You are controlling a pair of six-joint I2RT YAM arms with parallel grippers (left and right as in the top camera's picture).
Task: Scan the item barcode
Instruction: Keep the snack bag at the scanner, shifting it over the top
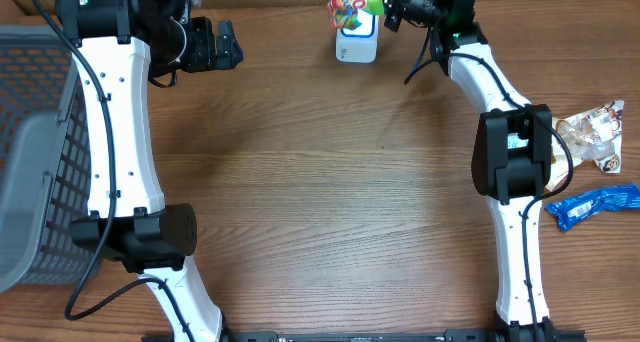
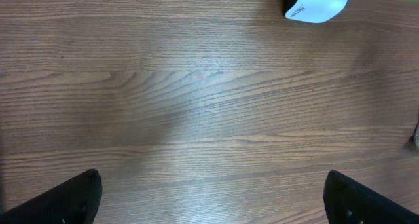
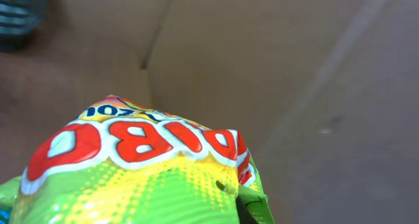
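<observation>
The right gripper swings back to its right in the overhead view next, to the gap between packet and wrapper (image 1: 603, 179), and releases the bag (image 1: 355, 2) among other items.
A green and yellow candy bag (image 1: 355, 2) with red letters hangs at the table's far edge, directly over a white barcode scanner (image 1: 357, 46). My right gripper (image 1: 388, 10) is shut on the bag's right side. In the right wrist view the bag (image 3: 137, 178) fills the lower frame and hides the fingers. My left gripper (image 1: 228, 44) stands open at the far left, apart from the scanner. In the left wrist view its two fingertips (image 2: 72, 198) sit wide apart over bare wood, with the scanner (image 2: 315, 4) at the top edge.
A grey mesh basket (image 1: 35, 152) occupies the left side. A clear snack packet (image 1: 595, 132) and a blue wrapper (image 1: 595, 206) lie at the right edge, beside the right arm. A brown cardboard wall (image 3: 262, 60) stands behind the table.
</observation>
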